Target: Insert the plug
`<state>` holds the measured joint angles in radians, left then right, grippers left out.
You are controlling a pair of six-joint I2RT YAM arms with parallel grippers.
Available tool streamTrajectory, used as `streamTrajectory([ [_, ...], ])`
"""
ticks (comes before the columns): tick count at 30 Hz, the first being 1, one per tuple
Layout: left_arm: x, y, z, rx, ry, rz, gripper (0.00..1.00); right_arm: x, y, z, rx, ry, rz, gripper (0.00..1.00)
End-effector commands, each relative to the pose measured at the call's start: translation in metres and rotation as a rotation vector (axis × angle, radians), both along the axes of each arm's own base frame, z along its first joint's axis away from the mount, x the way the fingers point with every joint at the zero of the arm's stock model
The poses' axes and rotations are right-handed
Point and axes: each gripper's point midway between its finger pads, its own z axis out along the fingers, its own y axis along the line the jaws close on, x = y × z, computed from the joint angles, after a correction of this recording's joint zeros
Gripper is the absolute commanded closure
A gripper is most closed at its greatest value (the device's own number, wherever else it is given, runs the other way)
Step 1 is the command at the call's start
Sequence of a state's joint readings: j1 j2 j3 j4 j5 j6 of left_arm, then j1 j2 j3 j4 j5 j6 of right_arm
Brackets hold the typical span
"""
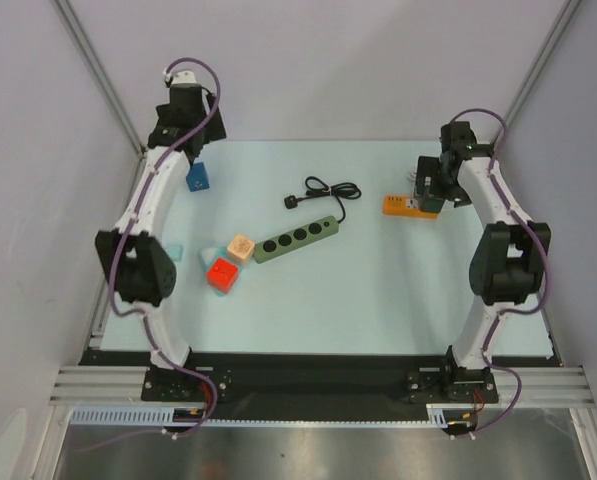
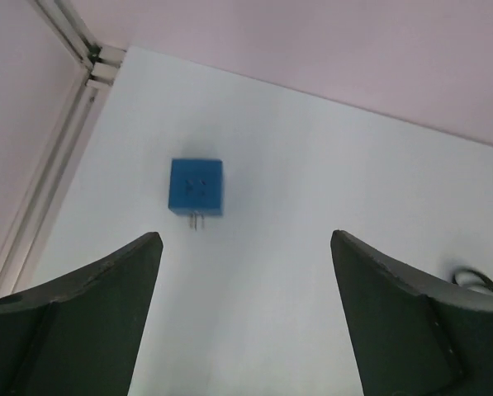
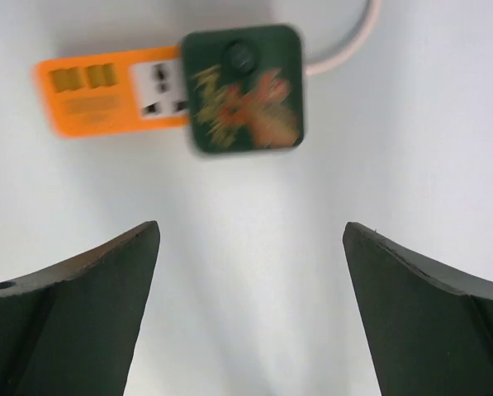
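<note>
My left gripper lowers its fingers to the left in the wrist view around the plug's blue body next. They stay clear of the plug's pins, since the blue plug lies below.
A blue cube-shaped plug with two metal prongs lies on the table near the back left corner; it also shows in the top view. My left gripper is open and empty, just short of it. A green power strip lies mid-table with its black cord and plug loose beside it. An orange power strip holds a dark green adapter with a white cord. My right gripper is open and empty above the table in front of it.
A beige cube, a red cube and two pale teal pieces lie left of the green strip. Grey walls and a metal frame close off the back and sides. The black cord shows at the left wrist view's right edge.
</note>
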<state>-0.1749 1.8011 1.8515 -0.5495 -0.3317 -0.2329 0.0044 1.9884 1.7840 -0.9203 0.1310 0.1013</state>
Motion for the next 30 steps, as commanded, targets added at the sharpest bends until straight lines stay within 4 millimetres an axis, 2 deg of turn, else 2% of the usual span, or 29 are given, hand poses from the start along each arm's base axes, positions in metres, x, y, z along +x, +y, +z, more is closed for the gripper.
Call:
streamTrajectory([
  [1,0.037,0.036,-0.069,0.067,0.162,0.094,0.11,-0.001,0.055,0.049,0.063,-0.216,0.096,0.0],
  [2,0.049,0.042,-0.108,0.074,0.238,0.106,0.11,-0.002,0.067,0.052,0.072,-0.233,0.122,0.0],
  [3,0.064,0.044,-0.1,0.072,0.211,0.11,0.09,-0.002,0.079,0.054,0.084,-0.247,0.15,0.0],
  [4,0.07,0.045,-0.107,0.085,0.224,0.103,0.07,-0.004,0.096,0.053,0.103,-0.246,0.184,0.0],
  [6,0.087,0.046,-0.123,0.106,0.229,0.1,0.0,-0.005,0.117,0.053,0.137,-0.252,0.225,0.0],
  [9,0.104,0.057,-0.135,0.117,0.207,0.104,0.0,-0.008,0.153,0.051,0.17,-0.256,0.303,0.0],
  [10,0.109,0.061,-0.149,0.105,0.212,0.111,0.01,-0.008,0.163,0.051,0.175,-0.26,0.326,0.0],
  [11,0.111,0.065,-0.154,0.091,0.216,0.12,0.02,-0.012,0.18,0.049,0.205,-0.251,0.369,0.0],
  [12,0.112,0.075,-0.158,0.067,0.218,0.129,0.03,-0.011,0.187,0.049,0.21,-0.258,0.381,0.0],
  [14,0.113,0.086,-0.17,0.043,0.226,0.148,0.04,-0.01,0.197,0.04,0.214,-0.249,0.395,0.0],
  [18,0.116,0.082,-0.188,0.034,0.252,0.102,0.04,-0.002,0.227,0.026,0.253,-0.245,0.435,0.0],
  [20,0.115,0.08,-0.189,0.033,0.257,0.082,0.02,0.004,0.238,0.023,0.269,-0.252,0.444,0.0],
  [21,0.114,0.078,-0.189,0.029,0.26,0.074,0.02,0.008,0.247,0.009,0.28,-0.236,0.435,0.0],
  [22,0.114,0.076,-0.187,0.028,0.258,0.056,0.01,0.018,0.253,0.016,0.292,-0.26,0.43,0.0],
  [23,0.114,0.077,-0.179,0.035,0.245,0.056,0.01,0.024,0.257,0.01,0.293,-0.259,0.417,0.0],
  [24,0.112,0.078,-0.178,0.047,0.247,0.055,0.01,0.03,0.259,-0.007,0.287,-0.231,0.403,0.01],
  [25,0.111,0.081,-0.176,0.058,0.244,0.061,0.0,0.034,0.264,-0.013,0.285,-0.221,0.391,0.0],
  [26,0.11,0.083,-0.175,0.072,0.246,0.068,0.0,0.045,0.264,-0.007,0.263,-0.247,0.376,0.0],
  [27,0.109,0.084,-0.177,0.078,0.254,0.071,0.0,0.045,0.265,-0.025,0.251,-0.203,0.371,0.0],
  [30,0.104,0.085,-0.192,0.088,0.297,0.066,0.01,0.056,0.266,-0.037,0.217,-0.21,0.347,0.01],
])
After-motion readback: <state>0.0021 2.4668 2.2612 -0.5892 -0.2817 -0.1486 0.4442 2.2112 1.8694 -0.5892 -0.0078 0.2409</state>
